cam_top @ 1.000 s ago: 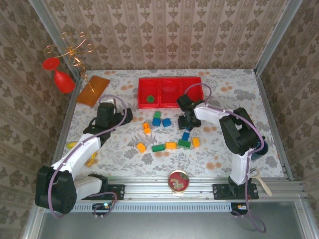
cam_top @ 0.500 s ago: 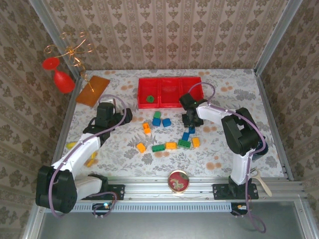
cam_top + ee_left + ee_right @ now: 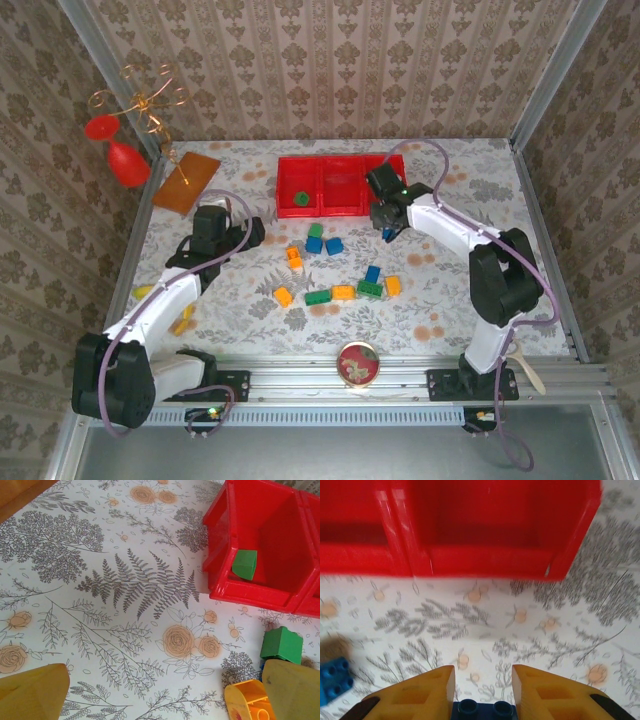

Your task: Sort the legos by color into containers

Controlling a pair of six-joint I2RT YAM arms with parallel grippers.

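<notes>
The dark blue lego hangs short of the red bin's near side, so the right gripper will next move outward across that side and over the red bin straight ahead to release it.
Three joined red containers stand at the back of the table, and a green lego lies in the left bin. My right gripper hovers just in front of the right bin, shut on a dark blue lego whose studs show between the yellow fingers. In the right wrist view the container wall is straight ahead. Several blue, green and orange legos lie loose mid-table. My left gripper stays open left of them, with a green lego and an orange one by its right finger.
An orange-brown board lies at the back left beside a red glass on a wire stand. A round tin sits at the front edge. A small yellow piece rests by the left arm.
The right gripper closed on a blue lego among the loose bricks, then carried it back toward the tray's right bin. The left arm has not moved.
</notes>
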